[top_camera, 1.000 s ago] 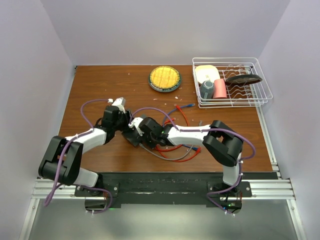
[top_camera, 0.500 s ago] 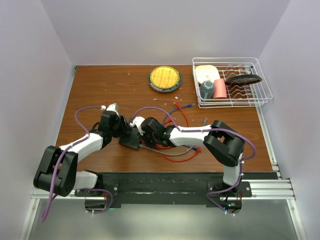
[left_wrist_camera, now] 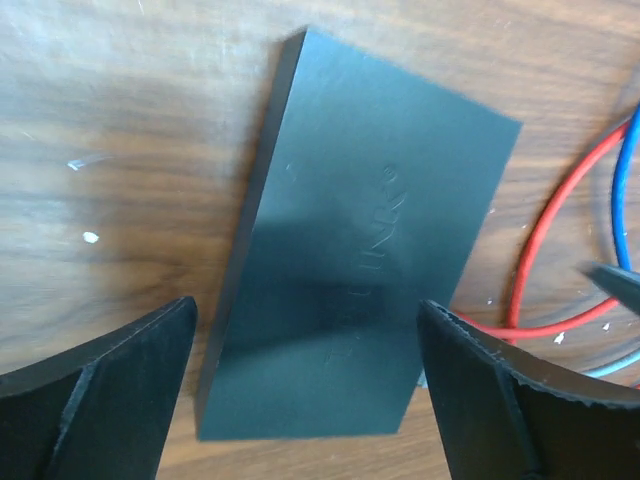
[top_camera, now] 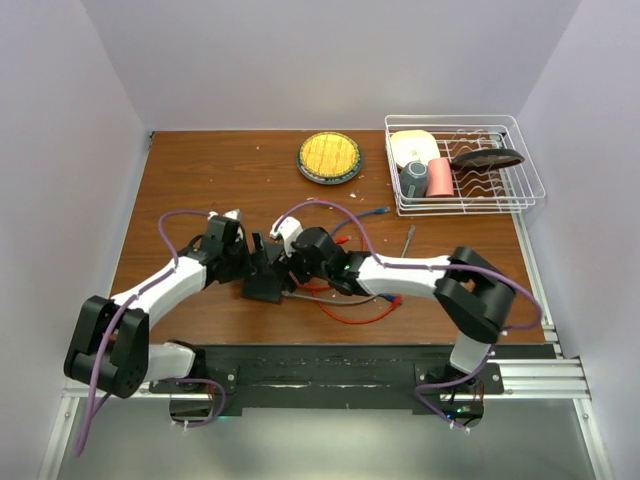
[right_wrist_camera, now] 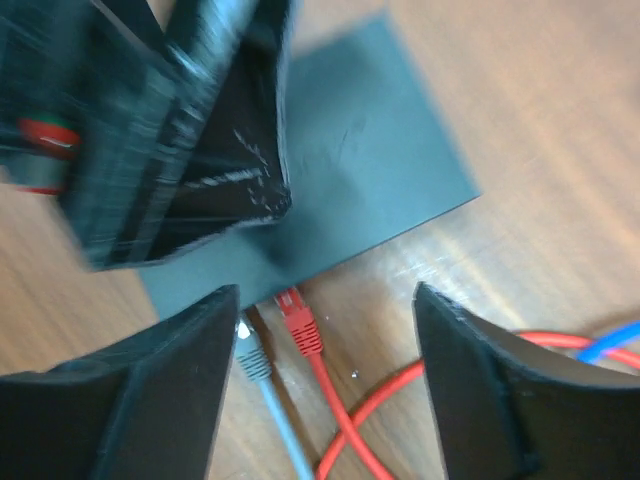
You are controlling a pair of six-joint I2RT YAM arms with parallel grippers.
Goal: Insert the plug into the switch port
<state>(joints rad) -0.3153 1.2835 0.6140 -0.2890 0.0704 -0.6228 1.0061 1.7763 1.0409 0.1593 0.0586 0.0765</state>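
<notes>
The blue cable's bend (left_wrist_camera: pixel 620 208) is below the left gripper, to its right in the top view, so the left gripper will next leave the switch (left_wrist_camera: pixel 360 250) and go down onto that bend.
The switch (left_wrist_camera: pixel 360 250) is a flat dark box lying on the wooden table, near the middle front in the top view (top_camera: pixel 263 290). My left gripper (left_wrist_camera: pixel 305 400) hovers open over it, its fingers (left_wrist_camera: pixel 100 400) either side of the near end without touching. A red plug (right_wrist_camera: pixel 300 320) rests with its tip at the switch's (right_wrist_camera: pixel 370 170) long edge, beside a grey plug (right_wrist_camera: pixel 252 355). I cannot tell how deep either sits. My right gripper (right_wrist_camera: pixel 320 380) stands open around both plugs, holding nothing. Both grippers (top_camera: pixel 255 262) (top_camera: pixel 287 268) crowd the switch.
The red cable (top_camera: pixel 355 315) loops in front of the right arm, and a blue cable (top_camera: pixel 375 212) lies behind it. A round yellow dish (top_camera: pixel 329 157) sits at the back. A white wire rack (top_camera: pixel 465 190) with dishes stands at the back right.
Both grippers have opened. The right one has let go of the red plug at the switch's edge. The left arm swung toward the front over the switch; the right elbow stretched out rightward.
</notes>
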